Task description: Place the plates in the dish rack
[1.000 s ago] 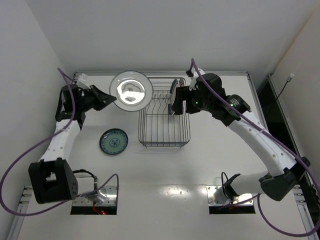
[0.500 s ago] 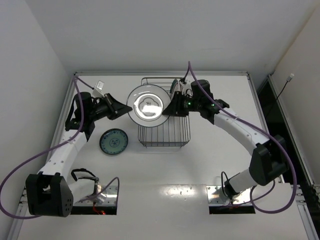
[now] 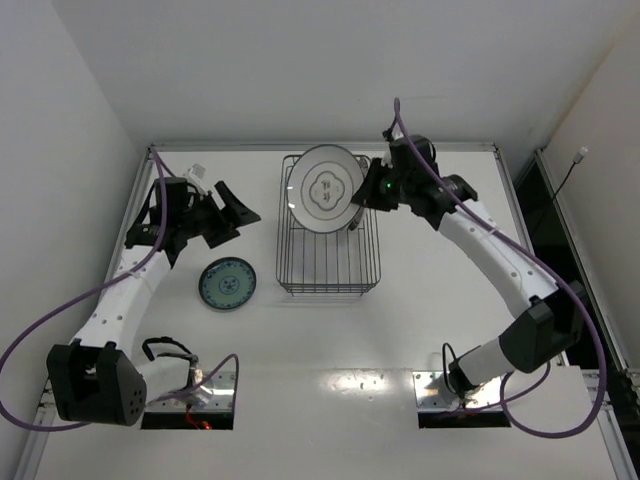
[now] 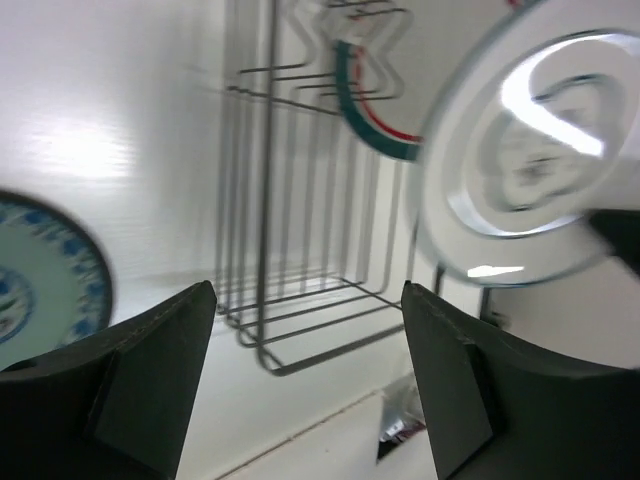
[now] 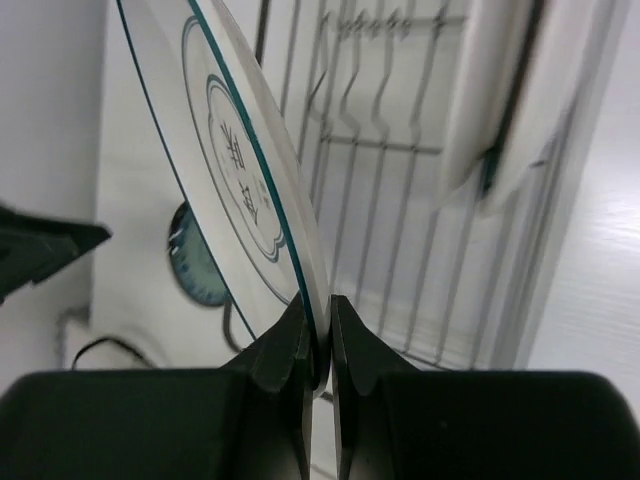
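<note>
My right gripper will turn next, because the plate it is holding tilts above the rack. Then it will move down to the empty slot (image 3: 344, 237) (image 5: 425, 160) beside the standing plate and let the held plate go.
My right gripper (image 3: 362, 196) (image 5: 318, 306) is shut on the lower rim of a white plate with thin dark rings (image 3: 325, 188) (image 5: 232, 140) (image 4: 520, 160). It holds the plate tilted above the far end of the dish rack (image 3: 328, 262) (image 5: 390, 200) (image 4: 300, 330). A white plate with a green-and-red rim (image 4: 372, 122) (image 5: 505, 110) stands upright in the rack. The small teal plate (image 3: 227, 283) (image 4: 40, 285) (image 5: 200, 272) lies flat on the table, left of the rack. My left gripper (image 3: 240, 212) (image 4: 308, 292) is open and empty, left of the rack.
White walls close in the table at the left, back and right. Purple cables trail from both arms. Two openings with wiring (image 3: 188, 398) sit in the table's near edge by the arm bases.
The ringed plate has passed from my left gripper to my right. The left jaws opened and drew back to the left. The right jaws shut on the rim and moved the plate over the rack.
</note>
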Tool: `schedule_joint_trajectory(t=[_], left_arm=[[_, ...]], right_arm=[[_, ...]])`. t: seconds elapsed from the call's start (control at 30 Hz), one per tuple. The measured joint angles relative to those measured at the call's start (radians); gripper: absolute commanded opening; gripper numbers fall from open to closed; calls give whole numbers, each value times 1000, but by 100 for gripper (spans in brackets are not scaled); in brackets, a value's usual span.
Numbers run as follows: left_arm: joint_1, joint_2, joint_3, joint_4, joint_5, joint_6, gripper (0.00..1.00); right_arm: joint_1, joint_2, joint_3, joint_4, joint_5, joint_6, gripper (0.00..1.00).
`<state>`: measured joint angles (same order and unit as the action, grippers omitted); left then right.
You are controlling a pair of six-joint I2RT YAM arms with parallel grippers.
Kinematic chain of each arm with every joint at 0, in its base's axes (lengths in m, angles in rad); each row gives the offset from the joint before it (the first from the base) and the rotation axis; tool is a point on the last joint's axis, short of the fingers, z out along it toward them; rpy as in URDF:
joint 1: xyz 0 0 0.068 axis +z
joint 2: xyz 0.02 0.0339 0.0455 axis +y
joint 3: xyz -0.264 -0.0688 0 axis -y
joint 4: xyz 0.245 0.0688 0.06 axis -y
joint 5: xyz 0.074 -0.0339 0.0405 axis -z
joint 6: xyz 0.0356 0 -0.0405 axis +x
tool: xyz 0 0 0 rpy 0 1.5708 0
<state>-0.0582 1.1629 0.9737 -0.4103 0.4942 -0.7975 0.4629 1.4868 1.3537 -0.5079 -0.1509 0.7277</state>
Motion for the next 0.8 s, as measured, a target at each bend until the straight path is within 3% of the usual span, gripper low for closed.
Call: schedule_joint_trajectory(t=[0.23, 0.47, 0.5, 0.8], left_arm=[[56, 0, 19, -185, -175, 79, 74], [95, 16, 51, -310, -323, 123, 95], [100, 18, 56, -325, -344, 127, 100], [119, 21, 90, -443, -521, 161, 100]], right_arm=[[43, 132, 430, -253, 386, -84, 0], [106, 486, 849, -499, 680, -144, 0], [111, 528, 883, -531, 705, -151, 0], [130, 618, 945, -662, 808, -161, 0]])
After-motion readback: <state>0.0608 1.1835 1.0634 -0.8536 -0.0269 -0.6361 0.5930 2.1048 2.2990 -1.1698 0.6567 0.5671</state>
